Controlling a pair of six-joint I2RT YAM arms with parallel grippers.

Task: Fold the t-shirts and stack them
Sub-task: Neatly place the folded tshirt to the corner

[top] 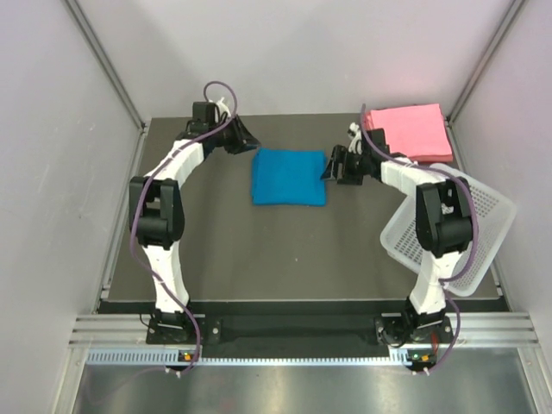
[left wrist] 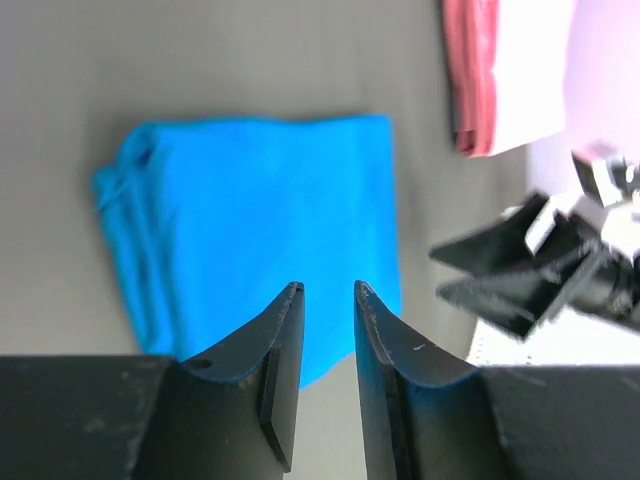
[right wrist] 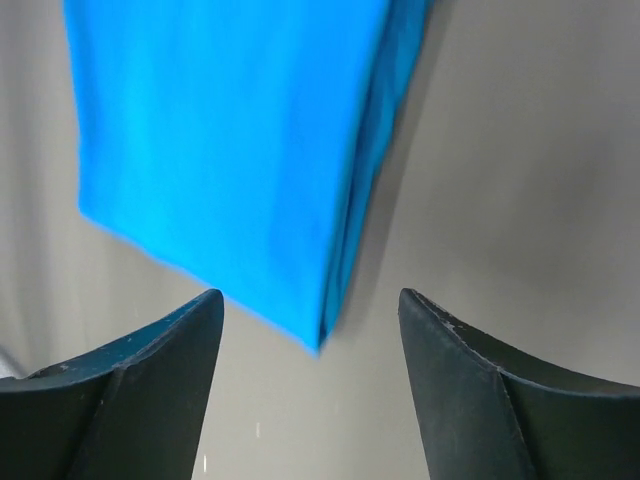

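Observation:
My right gripper has its fingers open. It will next move outward and lower them around the blue shirt's far corner by the pink stack (top: 322, 155).
A bright blue t-shirt (top: 289, 177) lies folded into a flat rectangle in the middle of the dark table. Pink folded t-shirts (top: 409, 131) sit stacked at the back right corner. My left gripper (top: 246, 136) hovers just off the blue shirt's back left corner. In the left wrist view the left gripper (left wrist: 328, 290) has its jaws a narrow gap apart with nothing between them, and the blue shirt (left wrist: 260, 230) is beyond them. My right gripper (top: 329, 166) is at the shirt's right edge. In the right wrist view the right gripper (right wrist: 310, 295) is wide open and empty, facing a corner of the blue shirt (right wrist: 230, 140).
A white perforated basket (top: 466, 224) lies tilted at the right edge of the table, beside the right arm. Grey walls close in the table on the left, back and right. The pink stack (left wrist: 470, 70) shows at the top of the left wrist view.

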